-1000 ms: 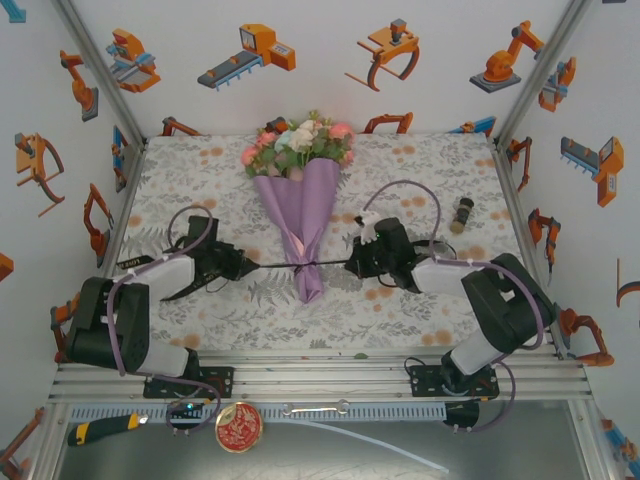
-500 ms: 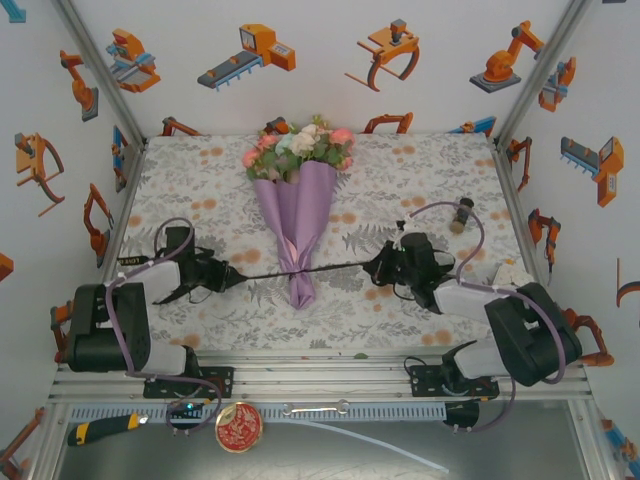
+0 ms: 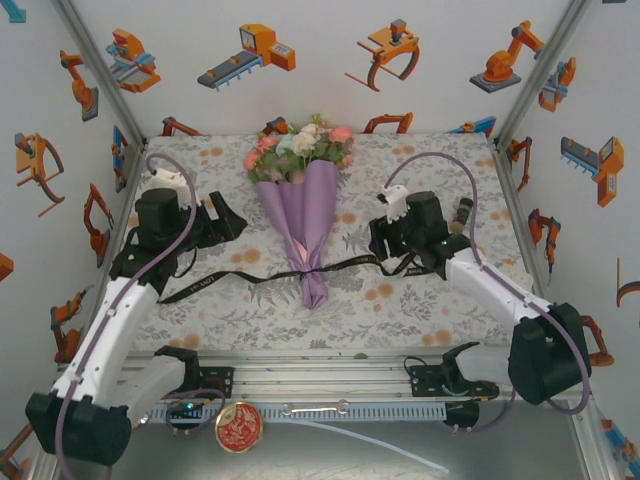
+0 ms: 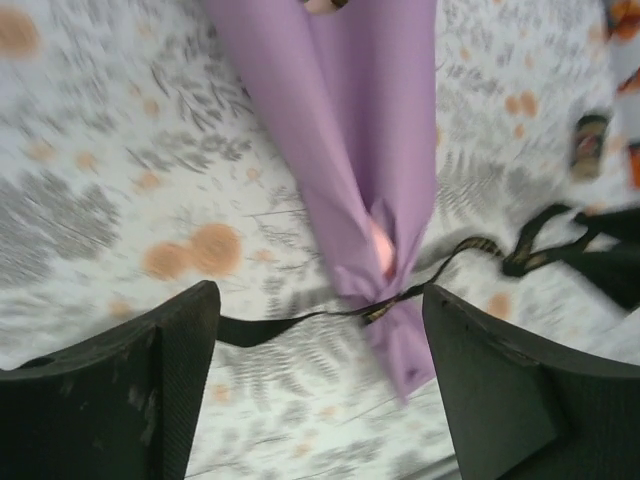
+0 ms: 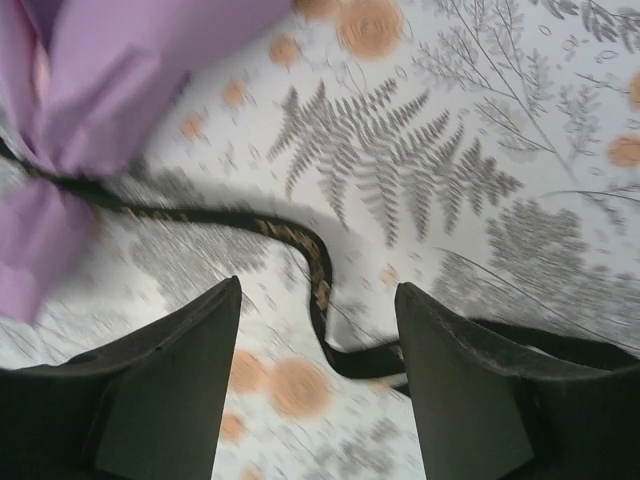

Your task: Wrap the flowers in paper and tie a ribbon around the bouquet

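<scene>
The black ribbon lies slack below my right gripper's open fingers, so the gripper needs to lower and draw back a little onto the ribbon's sharp bend point(image 3: 388, 271) point(image 5: 352, 364) beside the cone.
The bouquet lies mid-table: pink, white and pale blue flowers point(image 3: 300, 148) stick out of a lilac paper point(image 3: 306, 215) cone pointing toward the near edge. The black ribbon point(image 3: 215, 282) is tied round the cone's narrow waist, and its loose ends lie slack on the cloth to either side. My left gripper point(image 3: 222, 222) hovers open to the left of the cone. Between its fingers point(image 4: 110, 390) I see ribbon point(image 4: 270, 326) and paper point(image 4: 350, 150) below. My right gripper point(image 3: 385, 250) is open to the cone's right, above a curl of ribbon point(image 5: 315, 265) and beside the paper point(image 5: 130, 70).
A small dark cylinder point(image 3: 463, 213) lies at the right of the floral tablecloth point(image 3: 430, 160). A yellow-handled tool point(image 3: 105, 428) and a round red tin point(image 3: 238, 427) lie on the rail shelf in front of the arm bases. Walls close in on three sides.
Both grippers opened and let go of the taut ribbon ends. They rose and drew back toward the far side. The ribbon now lies slack on the cloth.
</scene>
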